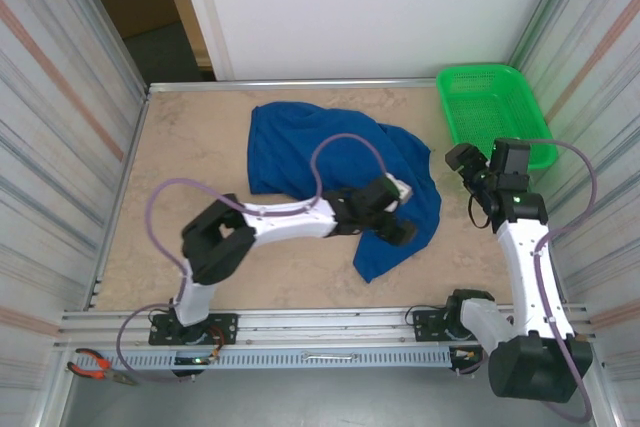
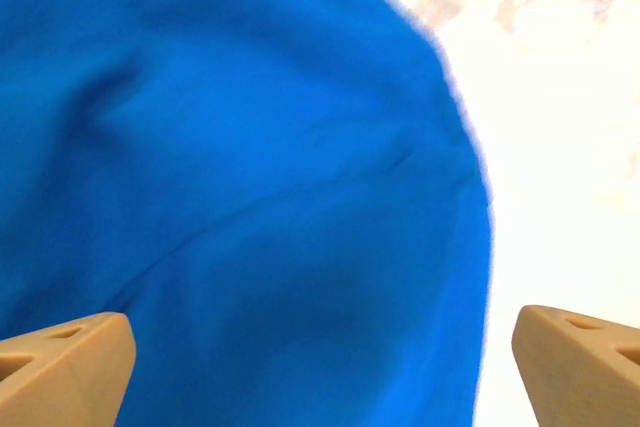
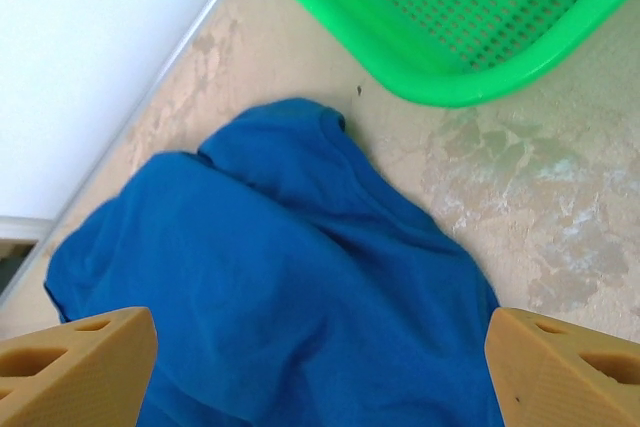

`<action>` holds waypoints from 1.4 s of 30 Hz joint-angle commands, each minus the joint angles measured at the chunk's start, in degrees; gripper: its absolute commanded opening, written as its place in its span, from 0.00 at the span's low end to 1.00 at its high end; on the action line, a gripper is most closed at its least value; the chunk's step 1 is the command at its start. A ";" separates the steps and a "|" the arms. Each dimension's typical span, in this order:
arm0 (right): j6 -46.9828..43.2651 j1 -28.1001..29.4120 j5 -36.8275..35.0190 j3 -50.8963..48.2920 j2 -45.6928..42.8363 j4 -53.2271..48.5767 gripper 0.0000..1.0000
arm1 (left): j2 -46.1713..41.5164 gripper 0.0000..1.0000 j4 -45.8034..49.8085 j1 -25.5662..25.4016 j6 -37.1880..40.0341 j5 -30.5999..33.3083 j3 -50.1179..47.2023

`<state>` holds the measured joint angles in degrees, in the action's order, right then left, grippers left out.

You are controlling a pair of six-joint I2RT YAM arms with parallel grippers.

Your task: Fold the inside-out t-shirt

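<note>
My left gripper goes down onto the shirt's corner by its trailing lower end [image 1: 399,250] [image 2: 320,352] next and closes. Its open fingers already hover over the shirt.
The inside-out t-shirt [image 1: 320,152] lies crumpled in a royal-blue heap on the beige table, its lower end trailing toward the front [image 1: 385,252]. My left gripper [image 1: 392,215] hovers over the shirt's right half. In the left wrist view its jaws [image 2: 320,339] stand wide open with blue cloth [image 2: 250,197] spread beneath and nothing pinched. My right gripper [image 1: 468,169] sits just off the shirt's right edge, near the basket. It is open too [image 3: 320,339], and the shirt [image 3: 290,277] lies loose below its fingers.
A green mesh basket [image 1: 495,112] stands at the back right corner, its rim [image 3: 420,77] close to the shirt's edge. Metal walls close in both sides. Bare table [image 1: 180,147] lies to the left of the shirt. Red-handled pliers [image 1: 95,365] rest on the front rail.
</note>
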<state>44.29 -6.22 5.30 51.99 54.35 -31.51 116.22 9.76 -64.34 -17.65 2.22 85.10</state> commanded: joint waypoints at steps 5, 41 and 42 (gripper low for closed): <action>0.98 -5.97 5.43 4.60 -0.34 0.13 0.84 | 17.07 0.99 9.00 -2.90 10.05 3.57 22.43; 2.94 33.20 -1.75 1.64 40.25 18.78 0.70 | -51.83 0.00 8.42 23.62 0.70 -0.46 -44.30; 3.12 33.06 -0.82 2.51 41.41 19.24 0.60 | -52.05 0.00 8.59 24.03 0.79 -0.67 -44.06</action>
<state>45.32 26.96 4.36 51.88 93.47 -15.55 65.76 16.78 -41.19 -16.97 1.52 41.10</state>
